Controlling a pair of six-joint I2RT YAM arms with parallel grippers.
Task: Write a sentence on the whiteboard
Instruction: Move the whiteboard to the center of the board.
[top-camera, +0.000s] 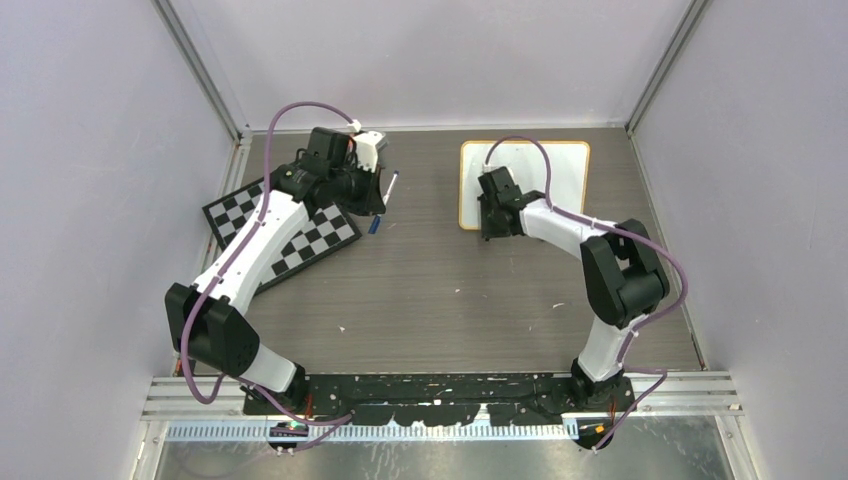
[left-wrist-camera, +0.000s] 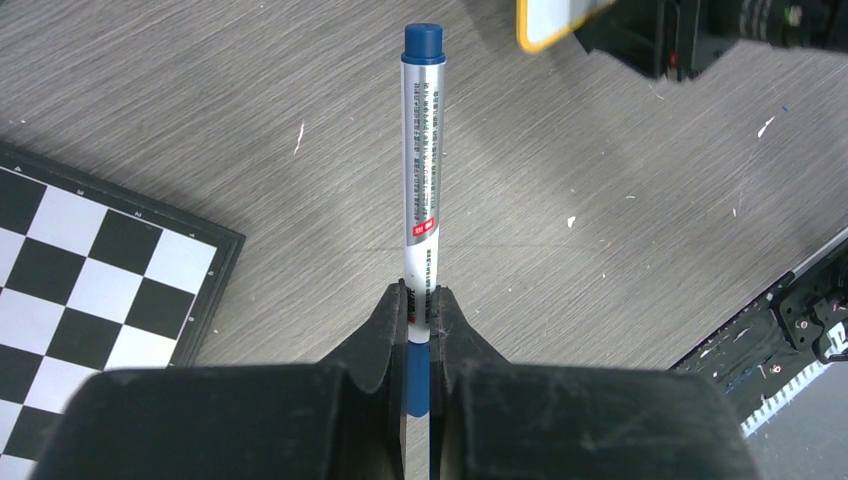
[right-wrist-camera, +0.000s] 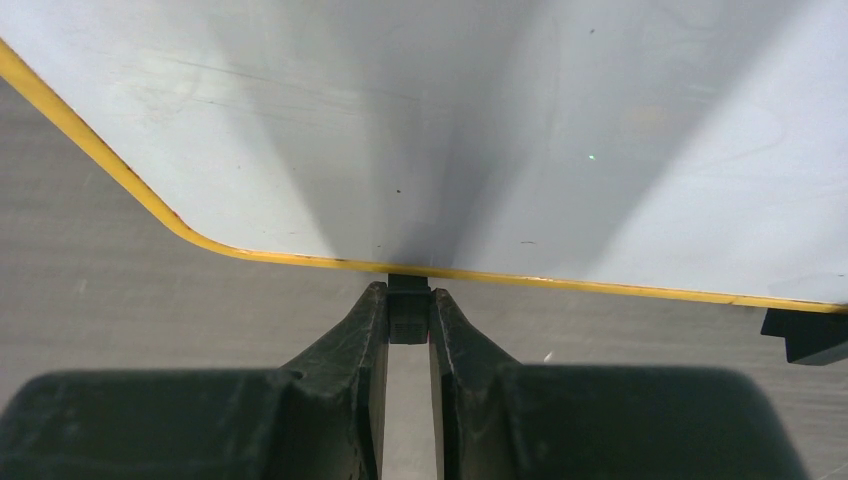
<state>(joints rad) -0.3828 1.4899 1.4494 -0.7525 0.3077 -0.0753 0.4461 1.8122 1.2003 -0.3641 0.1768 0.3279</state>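
Observation:
My right gripper goes back toward the bare central tabletop next and releases the whiteboard's foot there, since that spot lies to its left in the top view.
The whiteboard (top-camera: 535, 175) lies at the back right of the table, white with a yellow rim, and its surface is blank; no sentence shows. My right gripper (top-camera: 490, 228) is shut on one of its small black feet (right-wrist-camera: 408, 305) at the near edge; the board fills the right wrist view (right-wrist-camera: 450, 130). My left gripper (top-camera: 378, 205) is shut on a blue-and-white marker (left-wrist-camera: 423, 160), capped end pointing away, held above the table left of the board. The marker also shows in the top view (top-camera: 386, 195).
A black-and-white checkered board (top-camera: 300, 240) lies under my left arm, its corner in the left wrist view (left-wrist-camera: 90, 270). A second black foot (right-wrist-camera: 805, 335) of the whiteboard shows at right. Grey walls and metal rails enclose the wooden table (top-camera: 450, 290).

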